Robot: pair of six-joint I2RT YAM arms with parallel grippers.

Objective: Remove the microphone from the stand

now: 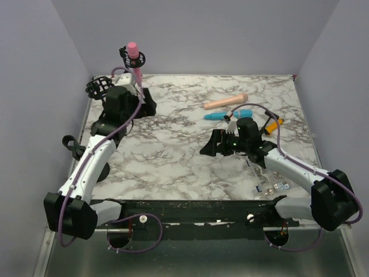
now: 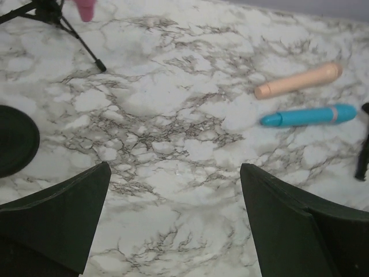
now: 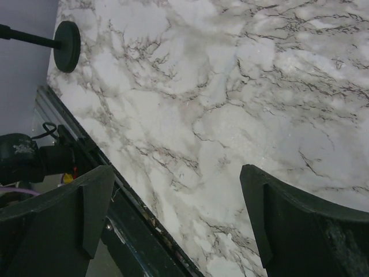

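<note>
The empty shock mount's near rim [image 1: 97, 93] stands left of my left gripper in the top view. My left gripper swings sideways and tilts level onto it next.
A pink microphone [image 1: 134, 56] stands upright in the black clip of a tripod stand [image 1: 138, 59] at the back left. Its lower tip [image 2: 85, 8] and a tripod leg [image 2: 83, 44] show at the top left of the left wrist view. My left gripper [image 1: 149, 105] is open and empty, high over the marble just in front and to the right of the stand, apart from the microphone; in its own view [image 2: 173, 190] only bare marble lies between the jaws. My right gripper [image 1: 209, 147] is open and empty mid-table, over marble near the front edge [image 3: 173, 196].
A peach microphone [image 1: 225, 102], a blue one [image 1: 225, 115] and an orange one [image 1: 274, 123] lie at the back right. A second stand with an empty shock mount [image 1: 98, 86] is at the far left; its round base [image 2: 14, 138] shows beside my left gripper. Small parts [image 1: 271, 184] lie front right.
</note>
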